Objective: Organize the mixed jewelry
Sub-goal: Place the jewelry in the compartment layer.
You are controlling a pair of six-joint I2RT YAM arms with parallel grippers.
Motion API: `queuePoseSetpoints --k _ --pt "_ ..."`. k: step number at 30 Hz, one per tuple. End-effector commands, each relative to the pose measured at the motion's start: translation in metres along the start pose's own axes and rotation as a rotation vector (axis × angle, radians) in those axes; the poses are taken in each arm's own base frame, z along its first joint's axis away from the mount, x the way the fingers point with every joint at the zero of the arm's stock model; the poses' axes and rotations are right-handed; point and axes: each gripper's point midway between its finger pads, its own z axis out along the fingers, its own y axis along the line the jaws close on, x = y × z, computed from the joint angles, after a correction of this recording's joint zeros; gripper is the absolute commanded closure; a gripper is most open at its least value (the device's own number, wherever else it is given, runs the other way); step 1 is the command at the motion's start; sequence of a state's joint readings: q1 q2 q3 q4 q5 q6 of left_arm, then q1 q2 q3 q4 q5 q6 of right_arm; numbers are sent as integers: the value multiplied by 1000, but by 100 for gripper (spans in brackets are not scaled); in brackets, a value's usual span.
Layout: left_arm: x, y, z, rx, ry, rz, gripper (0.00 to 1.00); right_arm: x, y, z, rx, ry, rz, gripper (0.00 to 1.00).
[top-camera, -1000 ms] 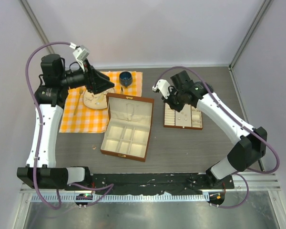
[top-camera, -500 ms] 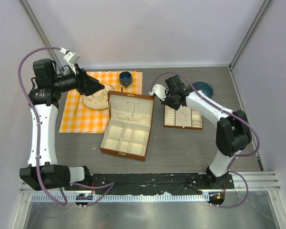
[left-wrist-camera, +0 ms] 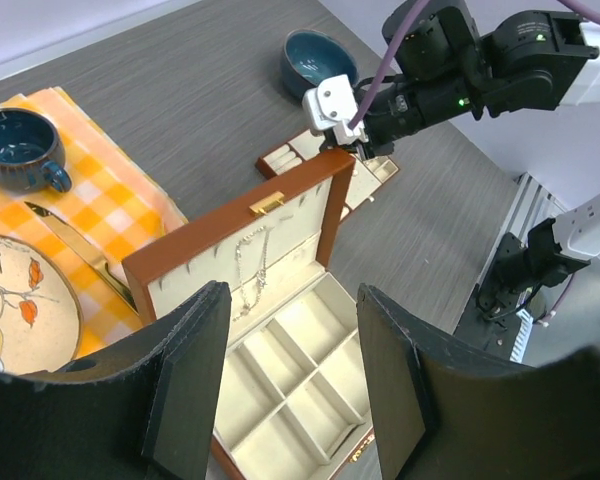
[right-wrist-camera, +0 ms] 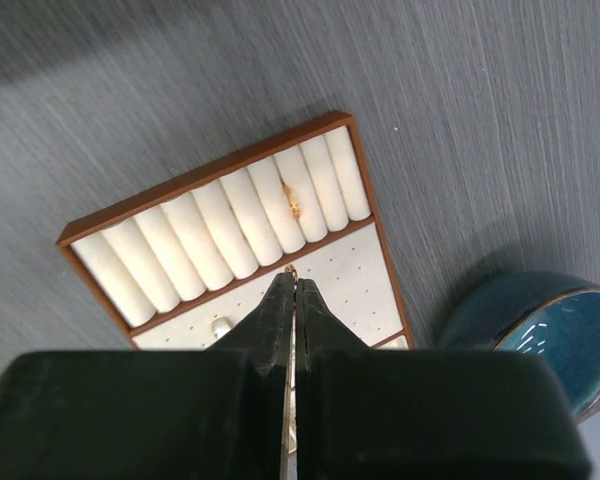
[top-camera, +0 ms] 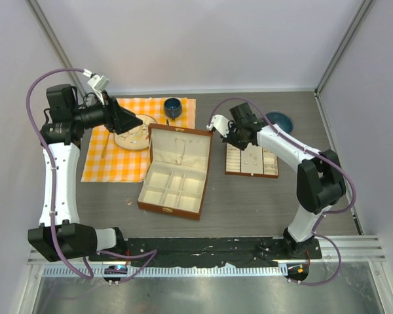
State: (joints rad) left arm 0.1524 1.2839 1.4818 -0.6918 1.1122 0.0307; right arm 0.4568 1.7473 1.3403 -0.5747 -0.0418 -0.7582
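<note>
A gold ring is already among the tray's white rolls, so my right gripper should go down into an empty groove (top-camera: 233,157) (right-wrist-camera: 241,228) on the near side of that ring and release.
An open brown box (top-camera: 175,171) with cream compartments lies mid-table. A thin silver necklace (left-wrist-camera: 248,272) hangs inside its lid. My left gripper (left-wrist-camera: 292,300) hovers open and empty above the box, over the plate's edge in the top view (top-camera: 135,122). To the right lies a brown ring tray (right-wrist-camera: 100,228) with white rolls, and one gold ring (right-wrist-camera: 294,206) sits between two rolls. My right gripper (right-wrist-camera: 294,284) is shut on a tiny gold ring (right-wrist-camera: 291,269) that peeks from its tips, over the tray's far left corner (top-camera: 224,136). A tiny copper piece (top-camera: 129,202) lies on the table left of the box.
An orange checked cloth (top-camera: 111,163) at the left carries a patterned plate (top-camera: 127,138), a blue cup (top-camera: 172,106) and a gold knife (left-wrist-camera: 68,243). A blue bowl (top-camera: 280,121) stands behind the ring tray. A small white stud (right-wrist-camera: 220,325) sits on the tray's dotted panel.
My left gripper has drawn back to the left, off the box. The right arm has folded and swung left over the tray's far end, uncovering the blue bowl; it stays shut.
</note>
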Motion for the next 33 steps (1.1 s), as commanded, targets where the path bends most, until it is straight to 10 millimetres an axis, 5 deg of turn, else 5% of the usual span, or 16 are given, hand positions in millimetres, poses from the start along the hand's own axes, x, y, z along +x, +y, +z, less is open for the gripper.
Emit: queuePoseSetpoints --k 1,5,8,22,33 --pt "-4 -4 -1 31 -21 13 43 -15 2 -36 1 -83 1 99" --pt "-5 -3 1 37 -27 -6 43 -33 -5 -69 38 -161 22 99" --pt "-7 -4 2 49 -38 -18 43 -34 -9 -76 54 -162 22 99" --pt "-3 -9 0 66 -36 -5 43 -14 0 -6 -106 -100 83 99" --pt "0 -7 1 67 -30 -2 43 -10 10 11 -148 -90 86 99"
